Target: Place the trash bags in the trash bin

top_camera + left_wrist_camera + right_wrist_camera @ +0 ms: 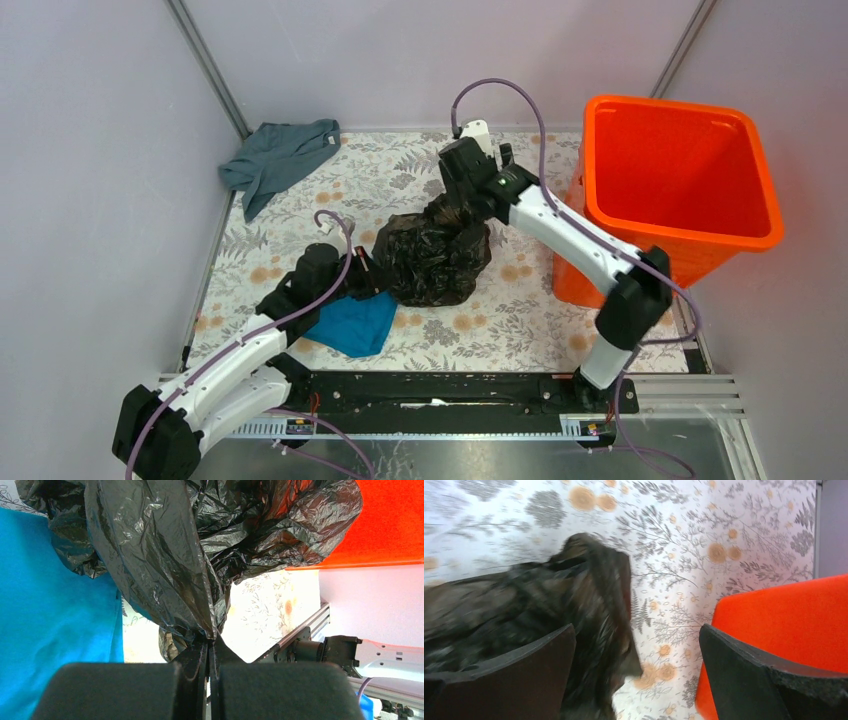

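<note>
Next, my right gripper moves down and left in its wrist view and closes on the bag's raised fold, as it lies below on that side.
A crumpled black trash bag lies on the floral table, left of the orange trash bin. My left gripper is at the bag's left side, and the left wrist view shows it shut on a pinched fold of the bag. My right gripper hovers over the bag's raised far top. It is open, the blurred bag lying by its left finger and the bin behind its right finger.
A blue cloth lies under the left arm, touching the bag's near left edge. A grey-green cloth sits at the far left corner. Grey walls enclose the table, and a metal rail runs along its near edge.
</note>
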Available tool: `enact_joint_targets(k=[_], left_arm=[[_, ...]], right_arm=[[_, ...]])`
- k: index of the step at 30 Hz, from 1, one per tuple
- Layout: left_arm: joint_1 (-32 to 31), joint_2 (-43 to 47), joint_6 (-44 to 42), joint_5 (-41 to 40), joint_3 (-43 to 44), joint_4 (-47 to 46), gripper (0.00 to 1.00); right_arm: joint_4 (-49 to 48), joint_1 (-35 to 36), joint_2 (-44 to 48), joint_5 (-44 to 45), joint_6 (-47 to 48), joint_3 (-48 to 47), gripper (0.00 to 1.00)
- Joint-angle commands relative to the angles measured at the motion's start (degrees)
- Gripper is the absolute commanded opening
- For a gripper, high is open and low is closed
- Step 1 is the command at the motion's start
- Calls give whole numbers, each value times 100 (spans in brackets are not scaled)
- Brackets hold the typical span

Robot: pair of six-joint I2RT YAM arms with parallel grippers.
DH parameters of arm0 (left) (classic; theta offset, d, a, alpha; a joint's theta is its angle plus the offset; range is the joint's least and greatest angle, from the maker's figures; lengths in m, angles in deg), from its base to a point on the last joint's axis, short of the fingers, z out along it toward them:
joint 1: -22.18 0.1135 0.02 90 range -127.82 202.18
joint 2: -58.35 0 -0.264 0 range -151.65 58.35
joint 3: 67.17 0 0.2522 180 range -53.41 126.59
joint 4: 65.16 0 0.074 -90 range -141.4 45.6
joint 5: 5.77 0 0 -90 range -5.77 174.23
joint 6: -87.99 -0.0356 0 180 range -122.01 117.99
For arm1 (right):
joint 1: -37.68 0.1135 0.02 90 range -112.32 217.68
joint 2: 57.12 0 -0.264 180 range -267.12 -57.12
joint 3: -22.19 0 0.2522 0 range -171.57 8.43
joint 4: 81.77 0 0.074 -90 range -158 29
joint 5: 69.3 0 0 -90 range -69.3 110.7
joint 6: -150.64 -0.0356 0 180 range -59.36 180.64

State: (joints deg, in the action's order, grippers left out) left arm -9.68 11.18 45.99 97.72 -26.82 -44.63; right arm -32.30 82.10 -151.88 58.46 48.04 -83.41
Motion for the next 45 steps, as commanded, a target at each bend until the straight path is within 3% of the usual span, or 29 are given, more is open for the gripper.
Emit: enact_joint_targets(k=[1, 4, 7, 9, 14, 17, 20, 24, 26, 28, 29, 32, 36, 42, 45], left_arm=[[30, 92, -23, 126, -59, -315, 0], [31, 58, 2, 215, -122, -389, 0], [30, 33, -25, 249, -123, -370, 0], [31, 25, -63, 210, -73, -309, 0], [84, -152, -325, -56, 458, -30, 0], [302, -480, -450, -242, 1049, 208, 0], [802, -1259, -665, -243, 2113, 558, 0], [1647, -2646, -1439, 199, 5103, 1812, 0], [1693, -2862, -1715, -19, 6575, 2275, 0], [1687, -2565, -1728, -13, 7105, 1943, 0], [1683, -2316, -1696, 45, 7014, 1544, 0], [1682, -1537, -1542, -240, 6110, 812, 0], [1683, -1025, -1559, -847, 4253, 1148, 0], [1699, -816, -1532, -718, 2305, 1739, 0], [1715, -589, -1644, -775, 2062, 1786, 0]], right_arm=[[469, -499, -728, -228, 165, -585, 100], [237, -614, -1081, -177, 342, -723, 99], [84, -700, -1349, -536, 422, -761, 87], [-102, -707, -1425, -795, 391, -635, 75], [-597, -734, -1249, -1037, 406, -408, 30], [-901, -766, -973, -1001, 637, -582, 11], [-974, -853, -815, -461, 1171, -1341, 8], [-650, -944, -832, -98, 2083, -3292, 2], [-266, -935, -730, -204, 2234, -4368, 0], [-258, -911, -217, -553, 2205, -4655, 0], [-514, -909, 211, -770, 2148, -4337, 0], [-2179, -905, 1889, -1454, 2057, -1866, 0], [-3660, -916, 3185, -1621, 1645, 989, 0], [-2900, -916, 3073, -1480, 563, 2733, 0], [-2709, -918, 3087, -1529, 387, 2924, 0]])
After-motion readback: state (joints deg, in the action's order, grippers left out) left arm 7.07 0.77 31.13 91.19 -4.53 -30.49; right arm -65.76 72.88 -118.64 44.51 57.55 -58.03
